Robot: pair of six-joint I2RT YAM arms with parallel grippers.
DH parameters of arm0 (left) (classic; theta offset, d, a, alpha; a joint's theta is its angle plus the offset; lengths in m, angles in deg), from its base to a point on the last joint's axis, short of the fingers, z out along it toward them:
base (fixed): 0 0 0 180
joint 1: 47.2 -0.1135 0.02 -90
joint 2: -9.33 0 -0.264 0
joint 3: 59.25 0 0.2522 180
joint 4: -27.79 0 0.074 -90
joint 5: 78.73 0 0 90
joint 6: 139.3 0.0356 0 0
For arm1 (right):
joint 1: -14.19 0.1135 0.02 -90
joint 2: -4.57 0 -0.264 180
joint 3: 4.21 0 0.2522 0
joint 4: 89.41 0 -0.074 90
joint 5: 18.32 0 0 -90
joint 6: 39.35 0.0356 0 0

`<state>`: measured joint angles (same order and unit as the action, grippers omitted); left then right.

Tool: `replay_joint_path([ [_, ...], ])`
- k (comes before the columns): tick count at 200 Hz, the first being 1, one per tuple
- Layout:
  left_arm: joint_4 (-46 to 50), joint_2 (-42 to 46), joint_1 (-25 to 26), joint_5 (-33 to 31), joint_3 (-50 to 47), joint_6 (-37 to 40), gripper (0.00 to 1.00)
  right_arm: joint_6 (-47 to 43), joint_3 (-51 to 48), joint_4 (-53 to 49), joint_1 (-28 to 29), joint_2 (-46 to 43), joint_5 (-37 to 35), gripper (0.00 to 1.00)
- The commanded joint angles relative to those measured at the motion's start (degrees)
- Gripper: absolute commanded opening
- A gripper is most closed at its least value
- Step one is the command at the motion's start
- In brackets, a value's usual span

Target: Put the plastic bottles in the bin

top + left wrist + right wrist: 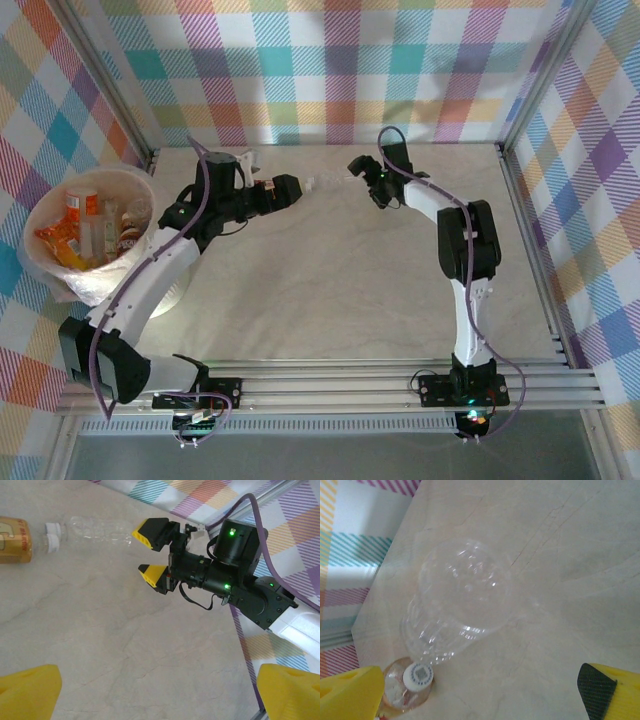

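Note:
My right gripper, open behind and above the clear bottle's bottom end, should next move down and forward around it and close.
A clear, label-less plastic bottle lies on its side near the table's far edge, between the two grippers. The left wrist view shows the clear bottle with its white cap pointing left, beside an amber bottle with a white cap. My right gripper is open at the clear bottle's base end, its yellow fingers just short of it. From the right wrist, the clear bottle lies ahead of my open right gripper. My left gripper is open and holds nothing. The bin holds several bottles.
The metal frame rail and the plaid walls bound the table on the right and at the far side. The bin stands at the table's left edge, next to the left arm.

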<state>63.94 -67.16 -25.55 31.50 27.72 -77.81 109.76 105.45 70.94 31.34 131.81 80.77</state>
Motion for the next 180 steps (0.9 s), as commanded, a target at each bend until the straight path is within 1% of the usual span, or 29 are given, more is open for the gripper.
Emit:
replay_joint_path([
  [1,0.5,1.1,0.5,-2.8,0.2,1.4,1.0,6.1,3.4,3.5,-0.2,2.8,-0.2,1.0],
  [33,3.2,3.4,0.5,-5.6,-0.6,3.2,1.0,8.4,6.4,6.4,-0.2,7.4,-0.3,1.0],
  [84,4.2,6.3,0.5,-8.2,-3.5,3.6,1.0,8.6,9.0,13.7,-0.2,11.9,-1.7,0.99],
  [107,4.9,6.3,0.5,-8.9,-3.5,4.1,1.0,9.0,12.6,14.0,-0.2,15.4,-0.5,0.96],
  [133,5.1,6.2,0.5,-9.1,-3.4,4.3,1.0,9.0,14.3,14.3,0.0,17.5,-1.7,0.95],
  [163,4.9,6.0,0.5,-9.2,-3.4,4.3,1.0,7.8,14.7,16.9,0.2,19.0,0.6,0.89],
  [180,4.9,5.7,0.5,-9.2,-3.5,4.5,1.0,5.2,14.5,17.3,0.4,18.8,0.9,0.83],
])
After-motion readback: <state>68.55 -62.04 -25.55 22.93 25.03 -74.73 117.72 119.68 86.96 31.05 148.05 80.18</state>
